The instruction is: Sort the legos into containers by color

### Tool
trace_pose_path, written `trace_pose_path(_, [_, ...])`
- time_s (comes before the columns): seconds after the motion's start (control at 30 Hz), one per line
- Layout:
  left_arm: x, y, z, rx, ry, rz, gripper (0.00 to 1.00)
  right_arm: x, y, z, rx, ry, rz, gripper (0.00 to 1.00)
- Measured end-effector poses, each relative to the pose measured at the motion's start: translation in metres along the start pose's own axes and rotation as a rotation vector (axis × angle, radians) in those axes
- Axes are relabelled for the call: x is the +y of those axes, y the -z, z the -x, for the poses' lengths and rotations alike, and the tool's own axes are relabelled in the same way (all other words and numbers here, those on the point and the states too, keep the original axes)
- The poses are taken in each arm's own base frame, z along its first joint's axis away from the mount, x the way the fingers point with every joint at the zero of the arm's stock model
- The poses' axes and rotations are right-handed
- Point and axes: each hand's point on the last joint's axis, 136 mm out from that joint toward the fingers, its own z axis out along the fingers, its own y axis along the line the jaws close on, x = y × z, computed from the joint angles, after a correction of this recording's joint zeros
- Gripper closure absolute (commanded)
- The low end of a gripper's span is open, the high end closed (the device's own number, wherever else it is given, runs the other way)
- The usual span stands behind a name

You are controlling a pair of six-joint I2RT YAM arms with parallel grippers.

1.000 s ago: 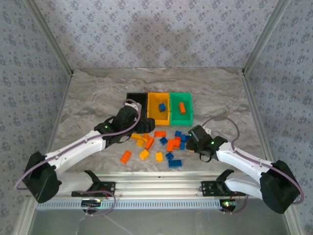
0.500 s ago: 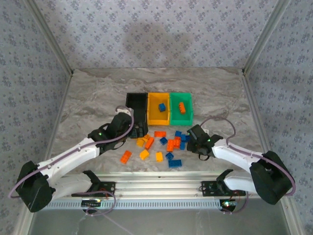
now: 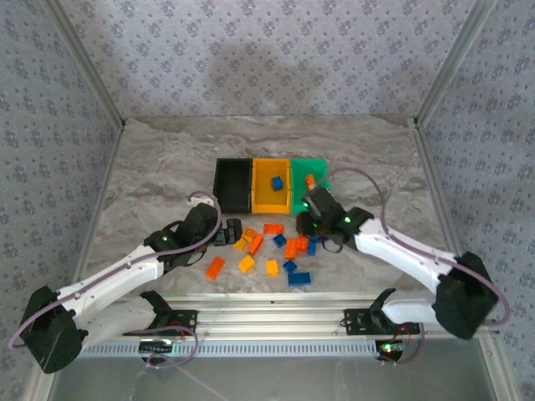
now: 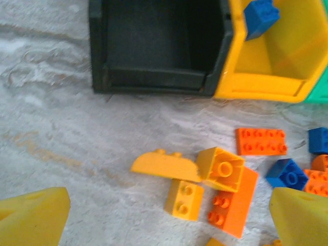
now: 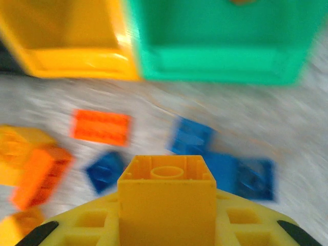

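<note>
The yellow lego will next go outward past the yellow-orange container in my right gripper. The gripper will then let go of it in the black (image 3: pixel 233 184) one, as that one is empty.
Three containers stand in a row: black (image 3: pixel 233 184), yellow-orange (image 3: pixel 272 196) holding a blue lego (image 3: pixel 276 182), and green (image 3: pixel 321 174) holding an orange one (image 3: pixel 310 178). Loose yellow, orange and blue legos (image 3: pixel 276 246) lie in front of them. My right gripper (image 3: pixel 313 207) hovers over the pile's far right, just before the green bin, shut on a square yellow lego (image 5: pixel 166 192) seen hollow side up. My left gripper (image 3: pixel 226 232) is open at the pile's left edge, above a small yellow lego (image 4: pixel 184 199), a curved yellow one (image 4: pixel 164 166) and an upturned yellow one (image 4: pixel 220 168).
An orange lego (image 4: pixel 233 202) leans against the yellow ones under my left gripper. Metal frame posts and patterned walls close in the marble table (image 3: pixel 150 167) on three sides. Bare table lies left, right and behind the bins.
My right gripper closed on the yellow lego and carried it up and left toward the bins. My left gripper drew back from the black bin toward the pile's left edge, staying open.
</note>
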Motion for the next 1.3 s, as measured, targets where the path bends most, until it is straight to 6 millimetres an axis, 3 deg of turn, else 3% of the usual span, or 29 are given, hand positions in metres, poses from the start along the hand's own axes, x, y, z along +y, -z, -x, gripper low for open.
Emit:
trace_pose_path(0.1, [0.013, 0.005, -0.008, 0.002, 0.021, 0.033, 0.00, 0.054, -0.016, 0.031, -0.007, 0.069, 0.076, 0.75])
trace_pose_path(0.27, [0.029, 0.017, -0.012, -0.022, 0.061, 0.049, 0.00, 0.123, -0.056, 0.073, -0.009, 0.138, 0.162, 0.75])
trace_pose_path(0.4, [0.037, 0.023, -0.013, -0.034, 0.089, 0.062, 0.00, 0.155, -0.090, 0.096, -0.006, 0.153, 0.192, 0.74])
trace_pose_path(0.5, [0.041, 0.026, -0.015, -0.036, 0.101, 0.070, 0.00, 0.167, -0.115, 0.103, 0.013, 0.154, 0.187, 0.70])
trace_pose_path(0.57, [0.043, 0.026, -0.017, -0.031, 0.101, 0.075, 0.00, 0.170, -0.129, 0.103, 0.027, 0.155, 0.177, 0.65])
trace_pose_path(0.73, [0.047, 0.026, -0.020, -0.022, 0.100, 0.088, 0.00, 0.172, -0.152, 0.100, 0.059, 0.146, 0.155, 0.35])
trace_pose_path(0.9, [0.046, 0.026, -0.021, -0.018, 0.100, 0.084, 0.00, 0.174, -0.150, 0.108, 0.040, 0.133, 0.159, 0.28])
trace_pose_path(1.07, [0.041, 0.024, -0.027, 0.022, 0.093, 0.055, 0.05, 0.160, -0.131, 0.108, 0.009, 0.109, 0.153, 0.26])
trace_pose_path(1.3, [0.034, 0.013, -0.063, 0.200, 0.041, 0.046, 0.10, 0.124, -0.071, 0.091, -0.049, 0.051, 0.155, 0.24])
